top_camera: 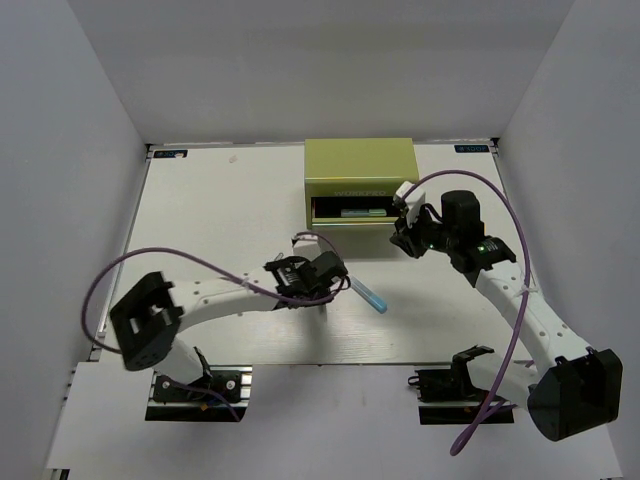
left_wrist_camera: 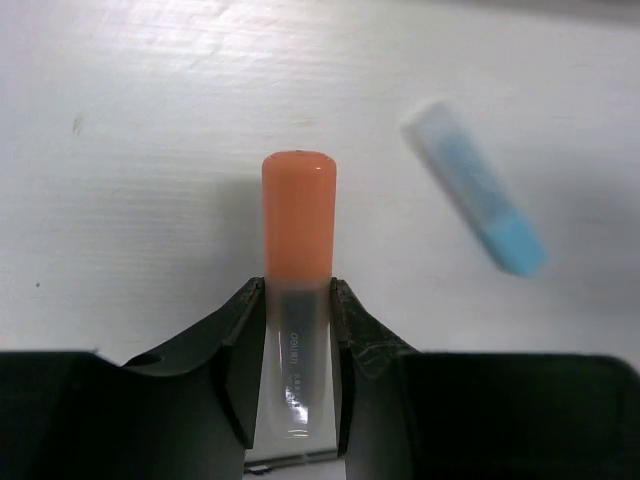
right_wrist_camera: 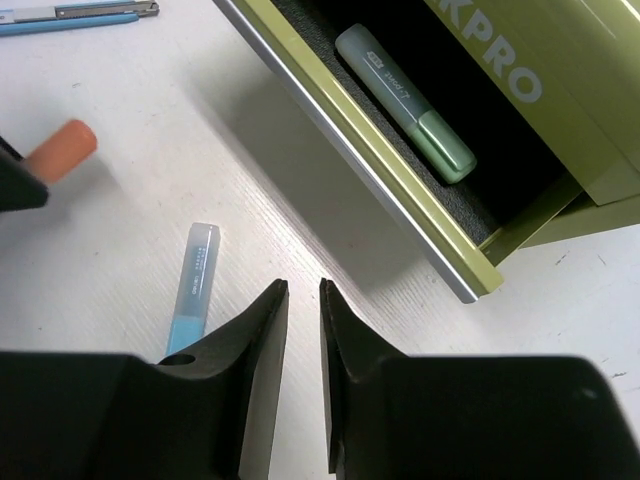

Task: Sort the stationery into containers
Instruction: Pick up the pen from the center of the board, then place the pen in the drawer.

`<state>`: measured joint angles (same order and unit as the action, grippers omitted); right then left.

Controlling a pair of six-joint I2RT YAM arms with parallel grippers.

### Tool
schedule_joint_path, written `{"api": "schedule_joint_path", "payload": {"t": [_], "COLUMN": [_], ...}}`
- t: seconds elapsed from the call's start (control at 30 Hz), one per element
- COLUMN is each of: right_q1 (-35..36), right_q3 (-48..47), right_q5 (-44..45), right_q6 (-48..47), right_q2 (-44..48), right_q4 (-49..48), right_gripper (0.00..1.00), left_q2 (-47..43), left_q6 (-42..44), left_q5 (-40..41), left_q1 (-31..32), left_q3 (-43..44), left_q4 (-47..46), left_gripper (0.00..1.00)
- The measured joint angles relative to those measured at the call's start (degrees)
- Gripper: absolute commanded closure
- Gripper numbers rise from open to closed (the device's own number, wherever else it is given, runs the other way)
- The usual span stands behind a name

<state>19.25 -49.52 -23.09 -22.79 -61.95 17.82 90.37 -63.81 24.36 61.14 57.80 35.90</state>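
Note:
I should next lift my left gripper outward, over the open drawer (top_camera: 352,209), to release the orange-tipped pen beside a similar teal pen inside.
My left gripper (left_wrist_camera: 298,285) is shut on the clear barrel of the orange-tipped pen (left_wrist_camera: 298,215), whose cap sticks out past the fingertips. From above, that gripper (top_camera: 340,272) hovers at mid-table. The slim light blue pen (top_camera: 372,295) lies on the table just right of it, also visible as light blue pen (right_wrist_camera: 193,290). The olive-green chest (top_camera: 358,165) stands at the back with one drawer (right_wrist_camera: 350,150) pulled out. A green-tipped teal pen (right_wrist_camera: 405,100) lies inside it. My right gripper (right_wrist_camera: 303,290) hangs in front of the drawer, jaws slightly apart and empty.
A thin blue item with a metal piece (right_wrist_camera: 70,14) lies at the top left edge of the right wrist view. White walls enclose the table (top_camera: 200,230) on three sides. Purple cables loop over both arms.

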Motion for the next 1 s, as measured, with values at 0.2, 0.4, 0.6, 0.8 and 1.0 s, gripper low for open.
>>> {"api": "schedule_joint_path", "payload": {"t": [0.2, 0.4, 0.6, 0.8, 1.0], "right_q1": [0.0, -0.1, -0.6, -1.1, -1.7], "right_q3": [0.7, 1.1, 2.7, 3.5, 5.5], "right_q5": [0.0, 0.3, 1.0, 2.1, 2.9], "right_q6": [-0.1, -0.1, -0.1, -0.2, -0.3], "right_q2": [0.3, 1.3, 3.2, 5.2, 8.4], "right_q4": [-0.1, -0.4, -0.8, -0.9, -1.3], "right_gripper": [0.73, 0.73, 0.72, 0.71, 0.69], "left_q2": [-16.3, -20.9, -15.8, -3.7, 4.0], "left_q6": [12.7, 36.1, 61.6, 78.9, 87.6], "left_q5": [-0.5, -0.5, -0.3, -2.8, -6.1], "left_q1": [-0.3, -1.2, -3.0, -7.0, -10.5], "left_q3": [-3.3, -5.5, -5.0, 0.5, 7.9], "left_q4": [-14.4, -31.0, -43.8, -51.4, -54.1], "left_gripper": [0.95, 1.00, 1.00, 1.00, 1.00]}}
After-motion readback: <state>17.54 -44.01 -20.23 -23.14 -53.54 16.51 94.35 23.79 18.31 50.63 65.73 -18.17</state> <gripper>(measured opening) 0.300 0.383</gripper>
